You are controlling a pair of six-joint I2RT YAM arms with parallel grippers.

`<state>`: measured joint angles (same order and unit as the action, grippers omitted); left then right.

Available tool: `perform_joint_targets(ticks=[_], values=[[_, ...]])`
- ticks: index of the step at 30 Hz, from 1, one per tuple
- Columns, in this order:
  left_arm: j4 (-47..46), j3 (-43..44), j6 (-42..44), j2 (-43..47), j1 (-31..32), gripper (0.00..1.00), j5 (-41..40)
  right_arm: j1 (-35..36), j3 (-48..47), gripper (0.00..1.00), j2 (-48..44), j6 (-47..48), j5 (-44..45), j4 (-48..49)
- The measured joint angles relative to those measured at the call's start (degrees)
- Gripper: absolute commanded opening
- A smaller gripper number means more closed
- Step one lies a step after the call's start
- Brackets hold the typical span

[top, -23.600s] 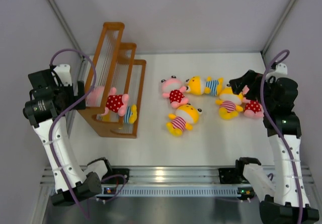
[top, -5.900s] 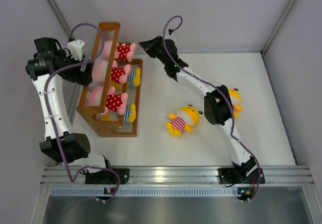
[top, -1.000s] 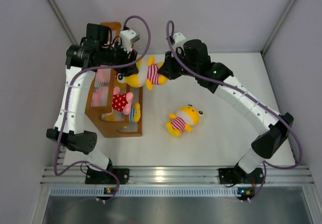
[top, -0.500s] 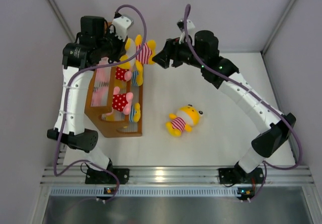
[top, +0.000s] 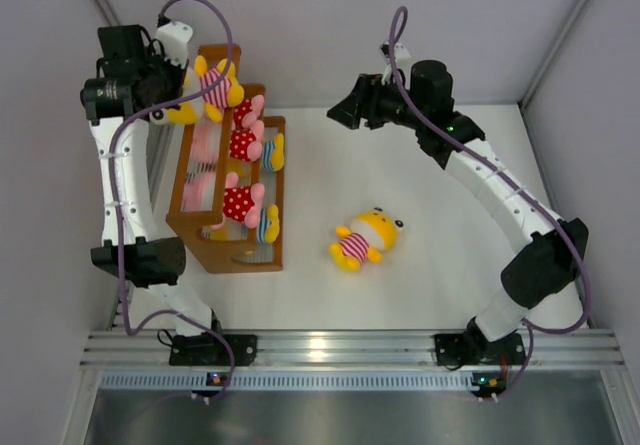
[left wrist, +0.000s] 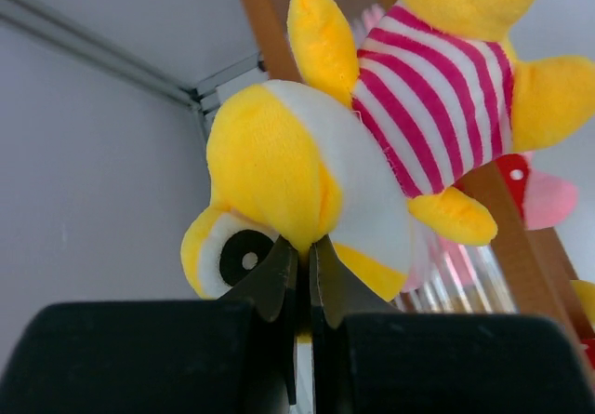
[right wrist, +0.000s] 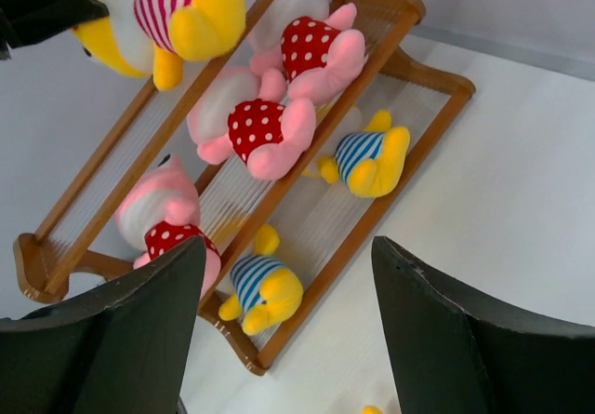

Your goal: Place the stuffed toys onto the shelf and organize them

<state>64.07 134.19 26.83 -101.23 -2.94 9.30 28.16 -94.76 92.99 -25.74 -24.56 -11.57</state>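
Next, the left gripper brings the striped toy down toward the shelf's far end (left wrist: pixel 457 282), then releases the toy's head there.
My left gripper (top: pixel 168 100) is shut on the head of a yellow stuffed toy (top: pixel 207 87) in pink-and-white stripes. It holds the toy in the air over the top tier of the brown wooden shelf (top: pixel 218 248). In the left wrist view the fingertips (left wrist: pixel 299 244) pinch the toy's head (left wrist: pixel 307 167). Three pink red-dotted toys (right wrist: pixel 256 126) and two blue-striped yellow ones (right wrist: pixel 367 158) lie on the shelf (right wrist: pixel 437 88). Another pink-striped yellow toy (top: pixel 365 237) lies on the table. My right gripper (top: pixel 338 112) (right wrist: pixel 288 242) hangs open and empty, right of the shelf.
Grey enclosure walls (top: pixel 40 215) stand close behind and left of the shelf. An aluminium rail (top: pixel 330 347) with both arm bases runs along the near edge. Purple cables (top: pixel 215 25) loop above both wrists.
The right gripper opened and let go of the pink-striped toy, then drew back to the right. The left gripper shut on the toy's head and carried it left over the shelf's top tier.
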Motion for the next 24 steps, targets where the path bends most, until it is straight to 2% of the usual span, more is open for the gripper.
perform_joint_targets(ticks=[4, 18, 22, 24], values=[[-0.2, 0.0, 1.7, -0.1, -4.4, 0.0, 2.2, -0.9, 0.5, 0.72, 0.3, 0.0, -2.8, 0.5], [-0.8, 1.6, 2.7, -4.0, -7.5, 0.0, 18.3, -2.6, 5.1, 0.72, 0.4, -0.5, -5.6, 2.7], [-1.3, 1.9, 2.1, -5.4, -8.6, 0.0, 19.8, -2.6, 5.1, 0.73, 0.4, -0.9, -5.6, 2.7], [-1.6, 2.0, 2.0, -5.8, -8.7, 0.05, 19.9, -2.6, 5.1, 0.73, 0.4, -1.1, -5.6, 2.8]])
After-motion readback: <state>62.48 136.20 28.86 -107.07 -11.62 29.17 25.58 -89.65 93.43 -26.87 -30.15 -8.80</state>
